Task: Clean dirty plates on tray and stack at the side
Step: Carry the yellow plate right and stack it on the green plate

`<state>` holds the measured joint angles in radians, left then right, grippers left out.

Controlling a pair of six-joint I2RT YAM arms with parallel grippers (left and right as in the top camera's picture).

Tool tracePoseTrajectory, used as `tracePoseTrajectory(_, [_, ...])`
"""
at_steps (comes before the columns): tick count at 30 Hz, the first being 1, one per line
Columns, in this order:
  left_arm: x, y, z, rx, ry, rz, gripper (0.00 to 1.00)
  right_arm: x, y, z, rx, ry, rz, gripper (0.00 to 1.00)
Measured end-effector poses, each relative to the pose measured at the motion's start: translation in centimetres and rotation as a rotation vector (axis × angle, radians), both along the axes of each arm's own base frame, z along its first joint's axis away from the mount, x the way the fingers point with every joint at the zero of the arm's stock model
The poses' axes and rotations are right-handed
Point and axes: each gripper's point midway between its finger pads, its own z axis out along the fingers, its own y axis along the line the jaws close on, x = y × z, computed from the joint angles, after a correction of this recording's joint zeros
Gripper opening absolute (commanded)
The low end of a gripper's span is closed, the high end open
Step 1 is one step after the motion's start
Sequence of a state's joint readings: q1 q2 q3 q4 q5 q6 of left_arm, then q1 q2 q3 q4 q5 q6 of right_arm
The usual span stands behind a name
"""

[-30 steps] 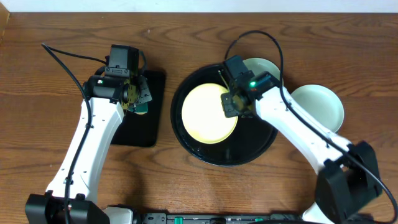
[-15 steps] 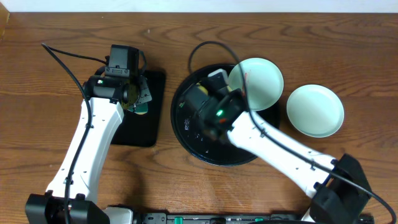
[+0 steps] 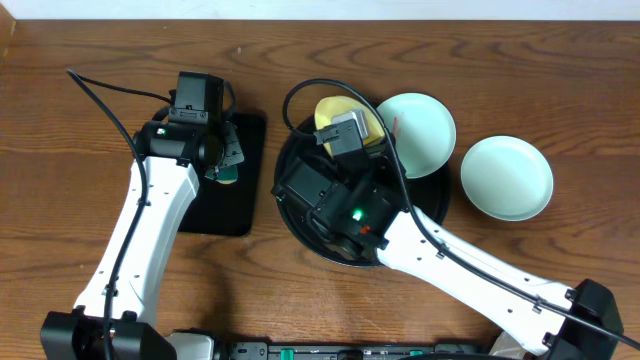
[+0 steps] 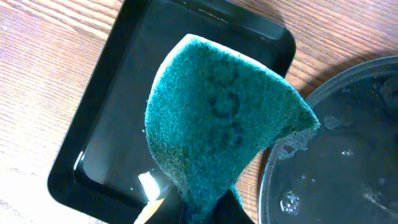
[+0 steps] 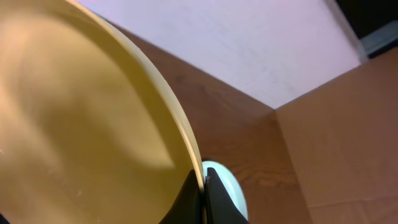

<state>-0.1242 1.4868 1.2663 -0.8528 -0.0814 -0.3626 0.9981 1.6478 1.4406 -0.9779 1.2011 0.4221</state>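
My right gripper holds the yellow plate and should next move it to the right in the overhead view and lower it onto the plate (image 3: 507, 178) beside the tray, because stacking starts there.
My right gripper (image 5: 203, 188) is shut on the rim of the pale yellow plate (image 5: 81, 124) and holds it tilted on edge above the back of the round black tray (image 3: 432, 195). The yellow plate also shows in the overhead view (image 3: 340, 110). One pale blue-green plate (image 3: 418, 122) lies on the tray's back right rim. The other (image 3: 507, 177) lies on the table to the right of the tray. My left gripper (image 4: 205, 208) is shut on a green sponge (image 4: 224, 124) above the small black rectangular tray (image 4: 106, 124).
The small rectangular tray (image 3: 235, 200) lies left of the round tray, almost touching it. My right arm (image 3: 420, 250) crosses over the round tray and hides most of it. Wet drops lie on the round tray's surface (image 4: 348, 162).
My right gripper has lifted the yellow plate off the tray and tipped it on edge, moving toward the tray's back. The left arm and sponge have not moved.
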Motion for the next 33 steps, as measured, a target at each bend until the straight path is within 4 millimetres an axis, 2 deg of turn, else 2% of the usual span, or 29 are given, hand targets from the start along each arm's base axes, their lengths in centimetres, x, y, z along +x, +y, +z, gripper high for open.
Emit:
tracePoseTrajectory(8, [0.0,0.0,0.0,0.0,0.0,0.0,0.08,0.1,-0.5,0.9,0.005,-0.062,-0.036,0.01])
tracePoseTrajectory(14, [0.0,0.0,0.0,0.0,0.0,0.0,0.08,-0.4,-1.0,0.2,0.021,-0.033,-0.048,0.01])
tracePoseTrajectory(19, [0.0,0.0,0.0,0.0,0.0,0.0,0.08,-0.9,-0.9,-2.6,0.092,0.124,-0.033,0.01])
tracePoseTrajectory(25, [0.0,0.0,0.0,0.0,0.0,0.0,0.08,-0.8,-1.3,-6.8,0.285,0.366,-0.06,0.01])
tracePoseTrajectory(29, [0.0,0.0,0.0,0.0,0.0,0.0,0.08,0.2,-2.4,-9.0,0.459,0.524,-0.094,0.01])
tracePoseTrajectory(33, [0.0,0.0,0.0,0.0,0.0,0.0,0.08,1.4,-3.9,-10.2,0.645,0.656,-0.111,0.01])
